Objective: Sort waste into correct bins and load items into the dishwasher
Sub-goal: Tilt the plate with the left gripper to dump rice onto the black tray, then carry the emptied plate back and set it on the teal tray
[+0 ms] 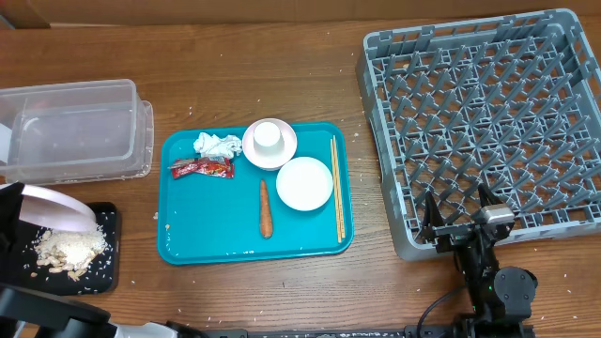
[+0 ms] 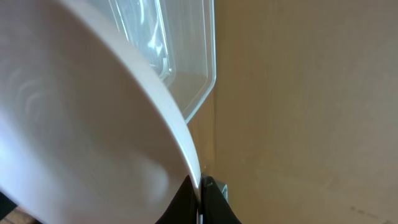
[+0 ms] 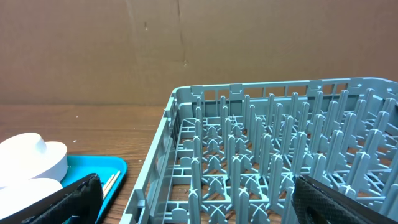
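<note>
I should next swing my left gripper to the right in the overhead view. I should lower the emptied plate to release it where the teal tray's near corner point(image 1: 216, 225) is bare.
My left gripper point(image 1: 17, 208) is shut on the rim of the large white plate point(image 1: 58, 210), held tilted over the flat black tray point(image 1: 105, 268). A pile of rice scraps point(image 1: 68, 249) lies on that tray. In the left wrist view the plate point(image 2: 74, 124) fills the left, pinched between my fingers point(image 2: 200, 199). On the teal tray point(image 1: 188, 239) lie a napkin point(image 1: 218, 145), red wrapper point(image 1: 200, 168), carrot point(image 1: 266, 208), cup point(image 1: 269, 136) on a small plate point(image 1: 285, 150), bowl point(image 1: 304, 182) and chopsticks point(image 1: 337, 188). My right gripper point(image 1: 460, 218) is open and empty at the front edge of the grey dish rack point(image 1: 488, 122).
The clear tub point(image 1: 70, 131) stands at the back left, behind the black tray, and shows in the left wrist view point(image 2: 180, 56). The right wrist view shows the rack's pegs point(image 3: 261, 149), the teal tray's corner point(image 3: 93, 168) and white dishes point(image 3: 31, 158). A cardboard wall stands behind.
</note>
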`<state>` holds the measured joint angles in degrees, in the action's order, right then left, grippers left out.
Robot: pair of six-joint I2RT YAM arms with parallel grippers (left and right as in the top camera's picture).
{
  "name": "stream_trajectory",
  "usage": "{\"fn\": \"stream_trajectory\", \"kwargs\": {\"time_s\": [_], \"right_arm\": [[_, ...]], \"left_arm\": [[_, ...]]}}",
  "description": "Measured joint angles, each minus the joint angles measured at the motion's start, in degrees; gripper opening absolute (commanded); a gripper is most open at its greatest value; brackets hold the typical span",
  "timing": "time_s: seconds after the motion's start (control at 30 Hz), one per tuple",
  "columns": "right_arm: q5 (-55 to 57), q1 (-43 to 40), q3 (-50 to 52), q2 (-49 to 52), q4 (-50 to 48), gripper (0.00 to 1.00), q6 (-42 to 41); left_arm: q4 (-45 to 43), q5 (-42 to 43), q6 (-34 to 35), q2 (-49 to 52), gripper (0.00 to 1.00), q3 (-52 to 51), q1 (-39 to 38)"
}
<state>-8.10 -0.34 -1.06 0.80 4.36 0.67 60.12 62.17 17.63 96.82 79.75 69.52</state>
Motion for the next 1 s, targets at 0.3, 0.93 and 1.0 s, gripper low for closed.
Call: {"fn": "stream_trajectory", "kwargs": {"time_s": [0.3, 0.93, 1.0], "right_arm": [[0.0, 0.0, 0.0, 0.0, 0.0, 1.0, 0.0], [0.0, 0.0, 0.0, 0.0, 0.0, 1.0, 0.0], [0.0, 0.0, 0.0, 0.0, 0.0, 1.0, 0.0]], "left_arm": [[8.7, 5.5, -5.8, -0.2, 0.04, 0.0, 0.6], [12.3, -17.0, -0.2, -20.4, 0.04, 0.0, -24.2], [12.4, -21.2, 1.3, -21.3, 0.04, 0.0, -33.5]]}}
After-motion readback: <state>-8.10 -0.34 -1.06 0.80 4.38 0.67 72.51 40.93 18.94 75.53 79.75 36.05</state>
